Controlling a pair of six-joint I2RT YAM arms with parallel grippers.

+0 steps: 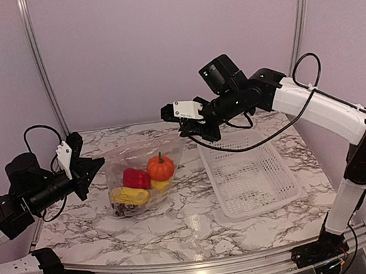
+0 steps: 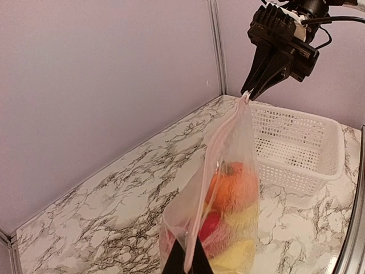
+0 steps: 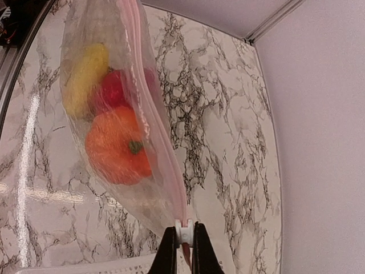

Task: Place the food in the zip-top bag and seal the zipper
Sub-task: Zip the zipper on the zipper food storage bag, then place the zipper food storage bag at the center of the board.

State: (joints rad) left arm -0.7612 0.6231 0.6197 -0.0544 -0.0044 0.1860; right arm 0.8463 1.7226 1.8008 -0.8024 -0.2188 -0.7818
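I will lift the slider point(image 3: 183, 230) with my right gripper next. Then I will bring it back and down beside the basket.
The clear zip-top bag point(image 1: 140, 157) is stretched between both grippers above the marble table. Inside lie an orange round fruit point(image 1: 161, 168), a red pepper point(image 1: 136, 178), a yellow piece point(image 1: 130, 196) and dark grapes point(image 1: 120, 210). My left gripper point(image 2: 187, 260) is shut on the near end of the bag's mouth, pinching the pink zipper point(image 2: 219, 145) strip. The right gripper point(image 3: 183, 238) is shut on the white slider point(image 3: 183, 230) at the zipper's other end. From the right wrist, the orange fruit point(image 3: 117, 148) and yellow piece point(image 3: 85, 77) show through the plastic.
A white lattice basket point(image 1: 251, 175) stands on the table to the right of the bag, under the right arm. Metal frame posts and purple walls close off the back. The table's near edge is a metal rail point(image 1: 199, 268).
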